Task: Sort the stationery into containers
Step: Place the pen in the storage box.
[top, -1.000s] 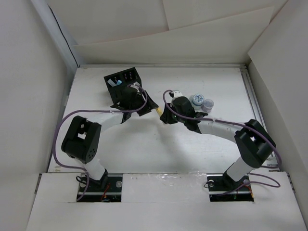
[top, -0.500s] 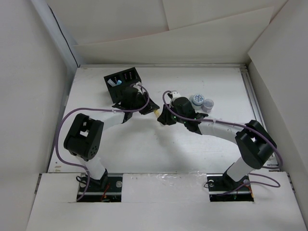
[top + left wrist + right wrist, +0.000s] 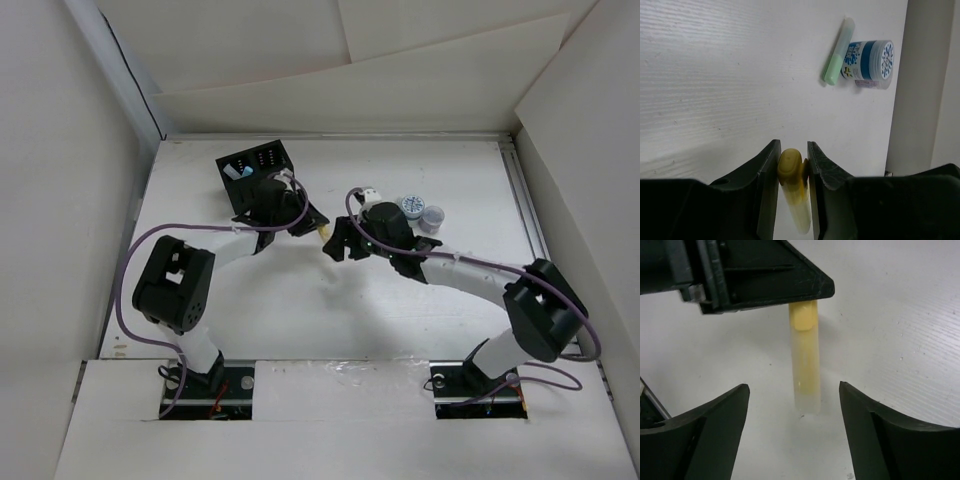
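Note:
I will next lift the yellow stick with my left gripper over the section outward of it in the organiser box, lower it and release it, because the black organiser box (image 3: 268, 158) holds a light blue stick there.
My left gripper (image 3: 792, 144) is shut on the top end of a yellow stick (image 3: 794, 192), which hangs down between its fingers. In the right wrist view the same yellow stick (image 3: 805, 360) points toward me below the left gripper's fingers (image 3: 760, 275). My right gripper (image 3: 794, 390) stands open on either side of the stick's free end without touching it. From above, the left gripper (image 3: 314, 224) and right gripper (image 3: 335, 244) meet mid-table with the yellow stick (image 3: 325, 232) between them. The black organiser box (image 3: 268, 158) stands behind the left arm with a light blue stick (image 3: 245, 172) inside.
Two small round pots (image 3: 410, 206) (image 3: 432, 217) sit behind the right wrist, with a pale green stick (image 3: 367, 192) beside them. The left wrist view shows a pale green stick (image 3: 837, 51) lying against a blue-labelled pot (image 3: 871, 57) near a white wall (image 3: 925, 85).
The left gripper closed on the yellow stick. The right gripper then opened and let go of the stick's other end. Both wrists stayed close together at mid-table.

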### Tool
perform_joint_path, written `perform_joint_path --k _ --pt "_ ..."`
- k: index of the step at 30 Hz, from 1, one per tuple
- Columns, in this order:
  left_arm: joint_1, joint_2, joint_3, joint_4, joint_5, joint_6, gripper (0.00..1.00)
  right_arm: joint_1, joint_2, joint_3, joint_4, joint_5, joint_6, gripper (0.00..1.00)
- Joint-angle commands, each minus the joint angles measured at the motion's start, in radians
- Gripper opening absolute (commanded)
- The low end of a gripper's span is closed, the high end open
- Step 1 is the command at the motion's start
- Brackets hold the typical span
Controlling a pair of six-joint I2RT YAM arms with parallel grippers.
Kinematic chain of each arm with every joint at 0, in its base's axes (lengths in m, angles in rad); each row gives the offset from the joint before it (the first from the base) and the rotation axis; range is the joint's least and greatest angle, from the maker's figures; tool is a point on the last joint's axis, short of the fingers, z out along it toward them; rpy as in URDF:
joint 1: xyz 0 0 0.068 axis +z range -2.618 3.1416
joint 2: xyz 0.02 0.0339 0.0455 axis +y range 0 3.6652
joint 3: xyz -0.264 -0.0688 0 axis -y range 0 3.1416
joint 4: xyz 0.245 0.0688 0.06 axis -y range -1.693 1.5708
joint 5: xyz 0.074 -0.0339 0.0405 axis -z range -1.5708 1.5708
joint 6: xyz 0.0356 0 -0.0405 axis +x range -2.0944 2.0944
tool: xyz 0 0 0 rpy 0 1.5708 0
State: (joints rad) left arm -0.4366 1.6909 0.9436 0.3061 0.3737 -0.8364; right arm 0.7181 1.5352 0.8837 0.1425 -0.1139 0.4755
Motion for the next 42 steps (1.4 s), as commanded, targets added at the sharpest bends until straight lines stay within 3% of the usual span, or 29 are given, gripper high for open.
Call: perform_joint_path --k 1,3,10,13,14,15,18,20,28,35,42 --pt "0.024 -0.066 0.064 0.002 -0.033 -0.013 0.0 -0.008 -0.098 -0.012 0.062 -0.01 -0.005 0.8" --pt "0.054 -0.091 0.11 -0.038 -0.077 -0.013 0.0 -0.017 -0.144 -0.022 0.062 -0.01 -0.005 0.87" --pt "0.127 -0.115 0.293 -0.169 -0.274 -0.013 0.0 -0.063 -0.222 -0.068 0.051 0.026 -0.005 0.83" --pt "0.189 -0.103 0.395 -0.226 -0.395 -0.023 0.0 -0.091 -0.222 -0.078 0.051 0.016 0.006 0.6" --pt "0.208 -0.103 0.441 -0.261 -0.421 -0.023 0.0 -0.103 -0.222 -0.078 0.051 0.016 0.015 0.38" --pt "0.226 -0.09 0.464 -0.28 -0.47 -0.023 0.0 -0.103 -0.222 -0.078 0.051 0.002 0.015 0.28" --pt "0.3 -0.062 0.553 -0.357 -0.539 -0.012 0.0 -0.112 -0.231 -0.088 0.051 0.002 0.015 0.1" --pt "0.323 -0.053 0.59 -0.387 -0.646 0.014 0.0 -0.112 -0.241 -0.088 0.051 0.002 0.015 0.1" --pt "0.334 -0.004 0.704 -0.47 -0.961 0.155 0.0 -0.134 -0.25 -0.098 0.051 0.002 0.025 0.27" --pt "0.334 0.041 0.673 -0.411 -1.058 0.235 0.0 -0.143 -0.231 -0.098 0.051 0.002 0.034 0.46" --pt "0.312 0.096 0.655 -0.348 -1.098 0.258 0.0 -0.172 -0.231 -0.107 0.051 0.02 0.034 0.51"
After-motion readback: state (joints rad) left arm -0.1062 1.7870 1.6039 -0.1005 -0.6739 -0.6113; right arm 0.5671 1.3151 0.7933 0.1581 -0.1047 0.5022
